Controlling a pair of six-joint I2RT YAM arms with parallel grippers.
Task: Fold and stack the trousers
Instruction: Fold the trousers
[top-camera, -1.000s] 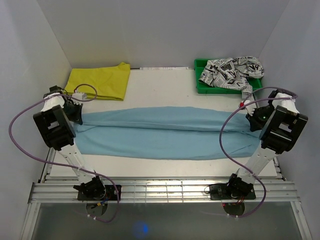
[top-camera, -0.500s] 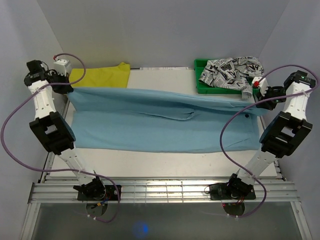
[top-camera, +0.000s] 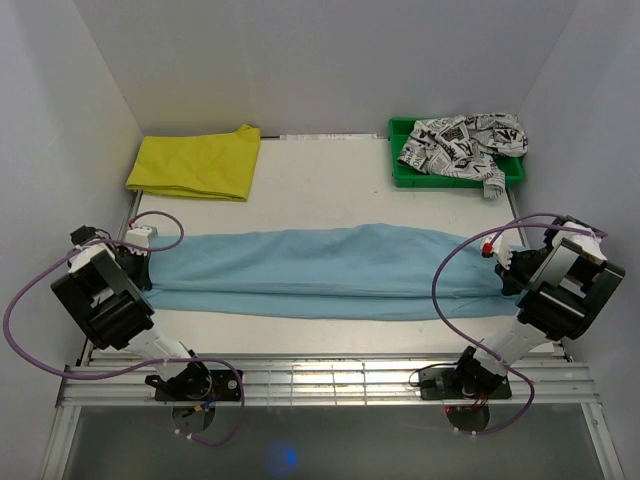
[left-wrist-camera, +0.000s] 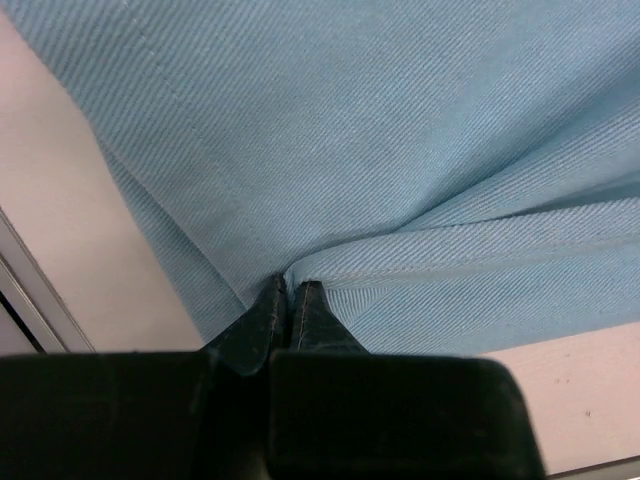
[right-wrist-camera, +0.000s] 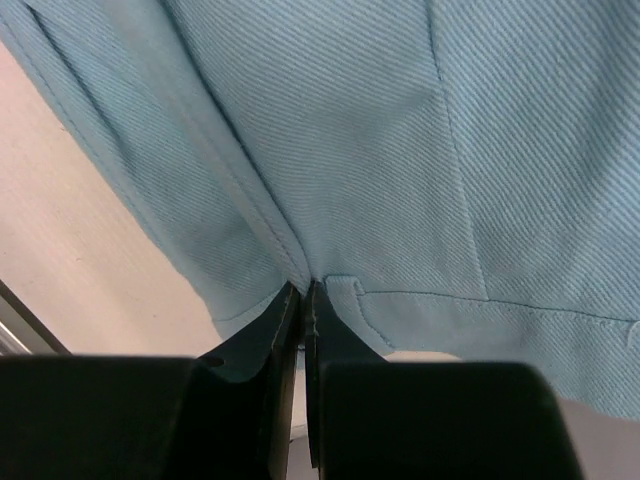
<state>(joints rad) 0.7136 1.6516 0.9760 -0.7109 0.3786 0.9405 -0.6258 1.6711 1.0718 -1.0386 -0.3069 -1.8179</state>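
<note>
My left gripper will next lift outward and stretch the trousers' creased end over the bare part of the table by the bar (left-wrist-camera: 95, 255), to its left in the top view. Then it will release while still raised.
The light blue trousers (top-camera: 320, 270) lie folded lengthwise across the table, stretched from left to right. My left gripper (top-camera: 143, 262) is shut on their left end; in the left wrist view the closed fingertips (left-wrist-camera: 288, 290) pinch the blue cloth (left-wrist-camera: 380, 150). My right gripper (top-camera: 506, 268) is shut on their right end; in the right wrist view the closed fingertips (right-wrist-camera: 305, 290) pinch the cloth (right-wrist-camera: 360, 130) beside a stitched seam. Both ends sit low, near the tabletop.
A folded yellow garment (top-camera: 198, 163) lies at the back left. A green tray (top-camera: 403, 172) at the back right holds a crumpled black-on-white printed garment (top-camera: 460, 143). White walls close in on both sides. The table's front rail (top-camera: 320, 375) runs below the trousers.
Both grippers have come down and toward the near edge from a raised, far position, carrying the trousers' upper edge over so the cloth now lies folded in half lengthwise.
</note>
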